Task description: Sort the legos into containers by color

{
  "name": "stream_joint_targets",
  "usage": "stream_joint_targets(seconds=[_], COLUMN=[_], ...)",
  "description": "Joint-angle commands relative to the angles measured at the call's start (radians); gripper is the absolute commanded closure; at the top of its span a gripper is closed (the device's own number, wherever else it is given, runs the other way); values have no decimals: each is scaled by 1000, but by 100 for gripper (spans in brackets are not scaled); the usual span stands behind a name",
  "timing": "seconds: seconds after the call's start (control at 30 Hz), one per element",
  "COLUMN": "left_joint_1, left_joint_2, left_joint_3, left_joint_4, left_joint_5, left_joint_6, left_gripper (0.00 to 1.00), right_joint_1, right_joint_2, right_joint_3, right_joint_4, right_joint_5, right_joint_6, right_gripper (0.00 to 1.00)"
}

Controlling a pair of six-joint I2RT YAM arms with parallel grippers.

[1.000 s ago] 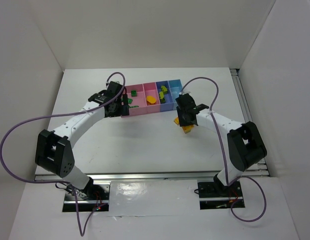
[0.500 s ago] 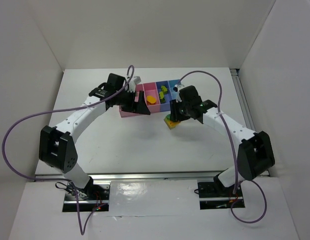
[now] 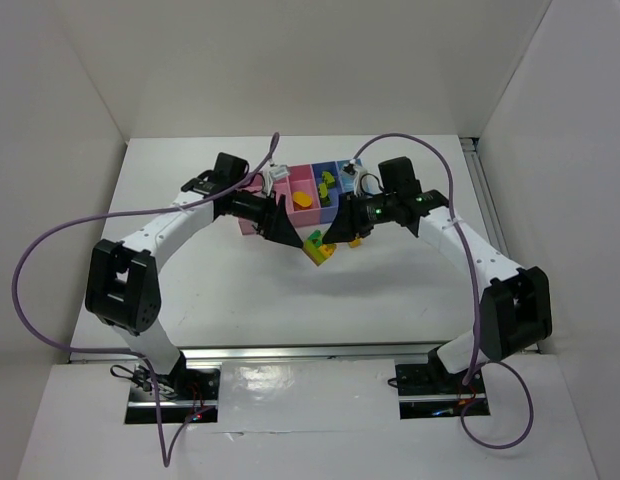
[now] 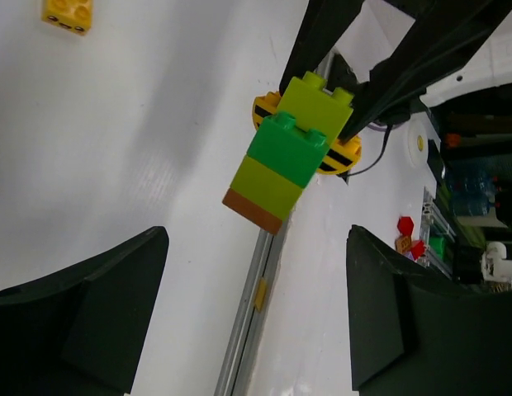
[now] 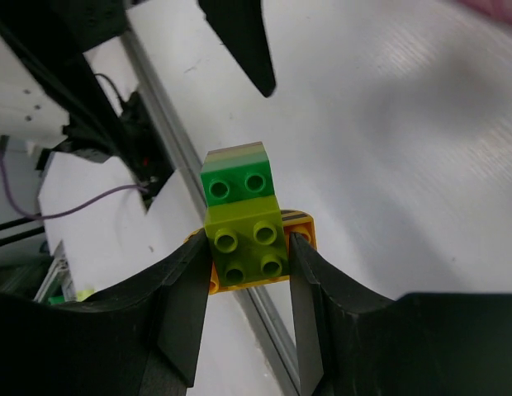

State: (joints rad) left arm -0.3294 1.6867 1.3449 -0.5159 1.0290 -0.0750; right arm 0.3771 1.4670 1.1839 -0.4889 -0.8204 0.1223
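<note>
The lime green brick goes outward with my right gripper next, which turns downward over the purple-blue bin (image 3: 328, 188) and releases it, as the bin's lime pieces lie outward.
My right gripper (image 5: 249, 264) is shut on a stack of legos (image 5: 244, 223): a lime green brick, a dark green brick and an orange-yellow striped piece. It holds the stack (image 3: 318, 246) above the table in front of the containers (image 3: 247, 224). My left gripper (image 3: 282, 226) is open and empty and faces the stack (image 4: 291, 153) from the left, a short gap away. The row of bins holds an orange piece (image 3: 304, 200) in a pink bin and lime pieces (image 3: 327, 182) in the purple-blue bin. The light blue bin is mostly hidden by the right arm.
A loose orange-yellow brick (image 4: 68, 12) lies on the table near the right gripper; it also shows in the top view (image 3: 354, 240). White walls enclose the table on three sides. Purple cables arc over both arms.
The right gripper has lifted the stack and carried it left toward the table's middle. The left gripper has swung right, away from the left bins, to face the stack.
</note>
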Motion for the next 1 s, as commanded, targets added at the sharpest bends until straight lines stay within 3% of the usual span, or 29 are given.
stream_joint_targets(seconds=[0.0,0.33,0.53,0.77,0.83,0.93,0.97], left_joint_1=[3,-42,-62,-71,-71,-71,-71], left_joint_2=[-30,-7,14,25,25,25,25], left_joint_3=[-18,-9,11,20,20,39,39], left_joint_4=[14,99,99,123,137,146,146], left_joint_5=[117,143,143,125,115,125,125], left_joint_6=[83,21,-2,-42,-57,-66,-75], left_gripper=[12,12,34,39,46,65,79], right_joint_1=[-17,-17,-17,-17,-17,-17,-17], right_joint_2=[-34,7,16,26,35,35,35], right_joint_3=[17,39,39,39,39,39,39], right_joint_4=[27,18,36,36,36,36,47], right_joint_5=[-195,-238,-224,-233,-233,-206,-192], right_joint_6=[-19,-19,-10,-10,-10,0,11], right_gripper=[87,86,84,84,84,84,84])
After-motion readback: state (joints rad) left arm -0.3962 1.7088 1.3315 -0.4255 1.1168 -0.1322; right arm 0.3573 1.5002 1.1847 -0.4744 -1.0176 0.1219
